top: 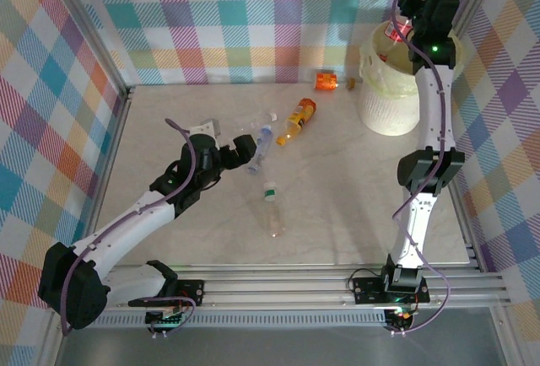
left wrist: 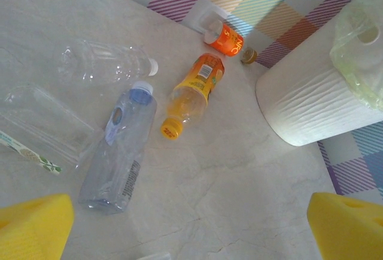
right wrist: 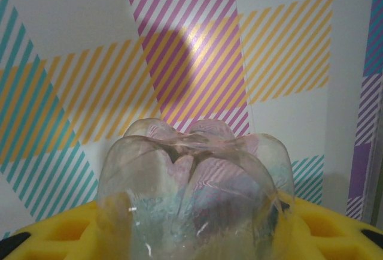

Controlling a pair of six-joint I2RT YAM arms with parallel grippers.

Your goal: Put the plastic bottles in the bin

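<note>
The robot's right gripper will next go down toward the bin's rim, as the bin's opening (top: pixel 394 56) is below, and let go of the clear bottle, whose red label hangs over the bin's opening.
My right gripper (top: pixel 403 22) hangs high over the bin (top: pixel 388 100) and is shut on a clear plastic bottle (right wrist: pixel 191 194) with a red label (top: pixel 394 34). In the right wrist view the bottle's lobed base sits between the yellow fingers (right wrist: pixel 335 224). My left gripper (left wrist: pixel 191 236) is open low over the table, its yellow pads (left wrist: pixel 33 230) wide apart. Ahead of it lie a blue-capped clear bottle (left wrist: pixel 119 152), a clear bottle (left wrist: pixel 105 62), an orange bottle (left wrist: pixel 191 92) and a crushed orange bottle (left wrist: pixel 226 38). A green-capped clear bottle (top: pixel 272 208) lies nearer the arms.
The white bin (left wrist: pixel 311 104), lined with a pale bag, stands at the table's far right corner. A small brown piece (top: pixel 353 84) lies beside it. A clear labelled bottle (left wrist: pixel 42 128) lies left of the other bottles. Checked walls close in the table on three sides.
</note>
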